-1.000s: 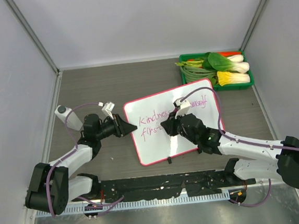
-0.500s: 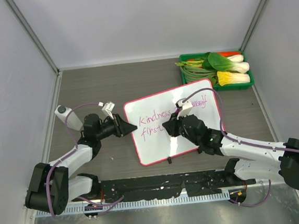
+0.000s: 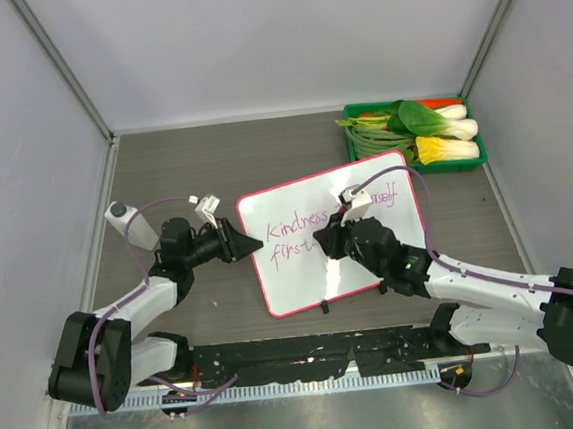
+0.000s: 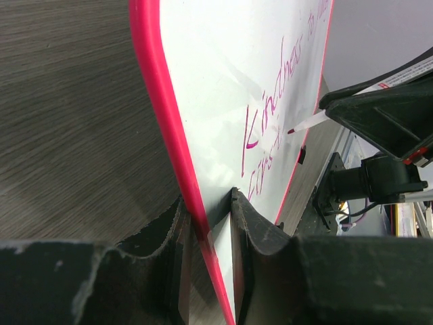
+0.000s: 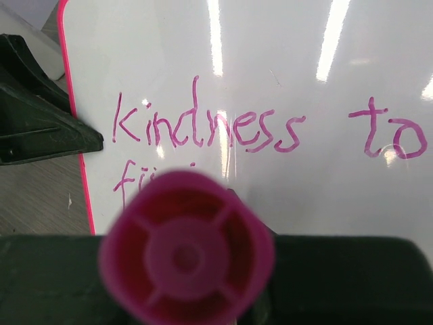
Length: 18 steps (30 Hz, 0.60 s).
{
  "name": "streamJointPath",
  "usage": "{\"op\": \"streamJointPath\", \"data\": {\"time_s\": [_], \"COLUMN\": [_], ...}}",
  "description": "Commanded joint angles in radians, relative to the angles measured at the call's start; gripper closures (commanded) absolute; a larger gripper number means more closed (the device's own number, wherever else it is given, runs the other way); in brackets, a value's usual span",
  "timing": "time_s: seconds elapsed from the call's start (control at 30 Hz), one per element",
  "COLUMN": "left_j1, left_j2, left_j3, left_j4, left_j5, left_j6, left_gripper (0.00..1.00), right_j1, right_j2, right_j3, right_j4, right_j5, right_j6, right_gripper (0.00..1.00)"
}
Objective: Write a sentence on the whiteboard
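The word "first" is written below "kindness to yourself", so the robot's right gripper will next move back and down past the board's near edge and release the marker point(image 5: 187, 247) on the tabletop.
The whiteboard point(image 3: 371, 267), white with a thin pink-red frame, lies tilted on the table. The sentence point(image 3: 302, 223) in pink-magenta reads "kindness to yourself" with "first" below it; it also shows in the right wrist view point(image 5: 210, 128). My left gripper point(image 3: 252, 245) is shut on the whiteboard's left edge point(image 4: 162, 115). My right gripper point(image 3: 321, 242) is shut on a pink marker point(image 5: 187, 247), seen end-on, its tip point(image 4: 292, 130) just off the board near "first".
A green tray point(image 3: 355, 151) of vegetables stands at the back right, just beyond the whiteboard's far corner. Grey walls enclose the table on three sides. A black rail point(image 3: 309, 358) runs along the near edge.
My right gripper with the marker has shifted slightly right and toward me along the second line. The left gripper and the whiteboard have not moved.
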Motion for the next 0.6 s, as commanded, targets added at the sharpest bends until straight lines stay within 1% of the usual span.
{"op": "streamJointPath", "data": {"time_s": [0.0,0.27,0.57], "left_j1": [-0.027,-0.027,-0.027], "left_j2": [0.018,0.013,0.018], "left_j3": [0.006,0.005,0.006], "left_j4": [-0.054,-0.055,-0.057], "left_j5": [-0.027,-0.029,-0.029], "left_j6": [0.077,0.077,0.081], "left_gripper": [1.00,1.00,1.00], "right_j1": [-0.002,-0.002,-0.002], "right_j2": [-0.069,-0.039,0.001], "right_j3": [0.038,0.030,0.001], "right_j4": [0.002,-0.003,0.029], "right_j5": [0.010,0.033,0.039], "right_j6": [-0.005,-0.011,-0.002], "right_gripper": [0.99,0.99,0.99]}}
